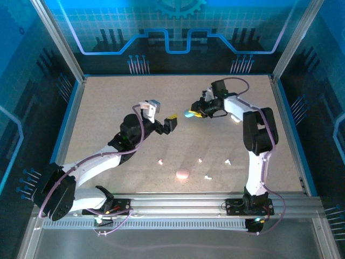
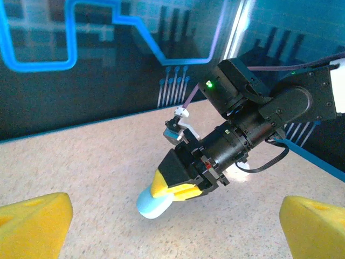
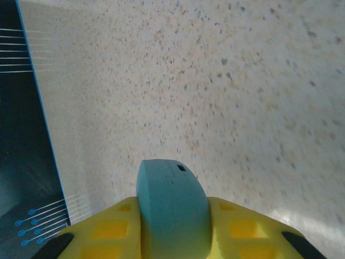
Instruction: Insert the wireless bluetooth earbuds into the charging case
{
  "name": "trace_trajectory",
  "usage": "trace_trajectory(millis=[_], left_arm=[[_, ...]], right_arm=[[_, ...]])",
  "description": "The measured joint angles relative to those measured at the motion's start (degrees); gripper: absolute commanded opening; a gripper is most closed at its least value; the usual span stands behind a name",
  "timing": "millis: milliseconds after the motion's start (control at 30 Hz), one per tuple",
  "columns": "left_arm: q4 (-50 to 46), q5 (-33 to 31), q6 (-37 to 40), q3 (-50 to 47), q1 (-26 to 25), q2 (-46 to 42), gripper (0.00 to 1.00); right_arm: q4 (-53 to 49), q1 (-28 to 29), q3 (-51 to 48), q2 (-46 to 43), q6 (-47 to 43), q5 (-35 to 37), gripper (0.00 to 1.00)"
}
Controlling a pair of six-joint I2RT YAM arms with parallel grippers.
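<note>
My right gripper moves toward the open left gripper and down next, and releases the light blue charging case (image 1: 188, 113) atop the table, because the table there is bare.
My right gripper (image 1: 194, 112) is shut on a light blue charging case (image 1: 188, 113), held just above the table at mid-back. In the right wrist view the closed case (image 3: 172, 208) sits between the yellow fingers (image 3: 116, 232), a small port on its top. My left gripper (image 1: 171, 122) hangs open a little to the left of the case, nothing in it. Its view has the right gripper (image 2: 180, 189) with the blue case (image 2: 153, 202) ahead, between its own wide-spread yellow fingertips (image 2: 32, 224). Tiny earbuds lie near the front: pink (image 1: 161, 161), pink (image 1: 200, 159), white (image 1: 228, 161).
A pink oval case (image 1: 182, 174) lies at the front middle, with another white earbud (image 1: 207, 176) beside it. Metal frame posts and blue walls (image 1: 172, 32) ring the speckled table (image 1: 108, 102). The right arm's elbow (image 1: 259, 129) stands at the right.
</note>
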Motion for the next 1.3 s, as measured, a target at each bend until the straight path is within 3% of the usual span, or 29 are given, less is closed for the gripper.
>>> trace_trajectory(millis=[233, 600, 833, 1000, 1167, 1300], left_arm=[[-9.46, -0.96, -4.44, 3.43, 2.49, -0.02, 0.99], [-11.56, -1.44, -8.33, 4.22, 2.64, -0.79, 0.99], [-17.94, 0.31, -8.72, 7.61, 3.58, -1.75, 0.99], [-20.17, 0.22, -8.94, 7.61, 3.96, -2.89, 0.99], [-20.94, -1.57, -10.29, 7.61, 4.42, -4.09, 0.99], [-20.9, -2.43, -11.69, 7.45, 5.38, -4.68, 0.99]], right_arm=[[0.28, 3.34, 4.81, 7.39, 0.74, 0.74, 0.24], [1.49, 3.76, 2.8, 6.58, -0.63, 1.84, 0.48], [-4.17, 3.61, 2.49, 3.85, -4.66, 5.62, 0.56], [-6.69, 3.43, -1.51, -5.05, -8.63, 8.13, 0.57], [-4.42, 4.66, -15.23, -23.63, -12.98, 10.54, 0.58], [-0.83, 9.6, -27.17, -36.57, -18.51, 13.4, 0.61]])
